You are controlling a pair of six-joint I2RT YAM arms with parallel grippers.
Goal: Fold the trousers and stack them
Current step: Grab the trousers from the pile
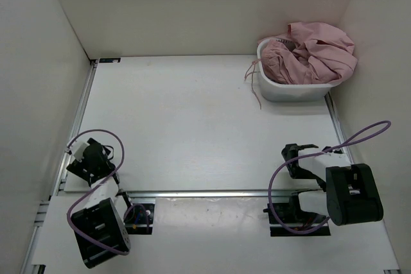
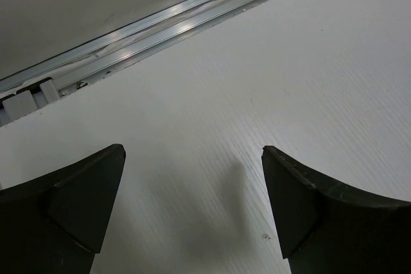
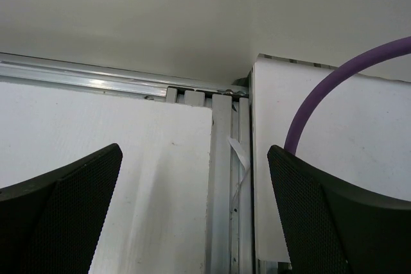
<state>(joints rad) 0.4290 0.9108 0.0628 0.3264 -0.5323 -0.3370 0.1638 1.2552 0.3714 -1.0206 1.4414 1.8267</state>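
Note:
The raised folds of the trousers [image 1: 314,58] bulge above the basket's rim. I should move my right gripper up and outward next, then down onto them there to close.
The dusty-pink trousers [image 1: 314,58] lie bunched in a white basket [image 1: 289,91] at the table's far right corner, spilling over its back rim. A thin pink drawstring [image 1: 254,85] hangs down the basket's left side onto the table. My left gripper [image 1: 87,158] rests near the table's left front edge, open, with only bare white table between its fingers [image 2: 77,197]. Close to the right front edge, my right gripper [image 1: 302,155] is open too, and nothing lies between its mesh-padded fingers [image 3: 334,222]. Both grippers are far from the trousers.
White walls close in the table on the left, back and right. Aluminium rails [image 1: 212,193] run along the table's front edge and sides [image 3: 221,184]. Purple cables [image 1: 366,131] loop from both arms.

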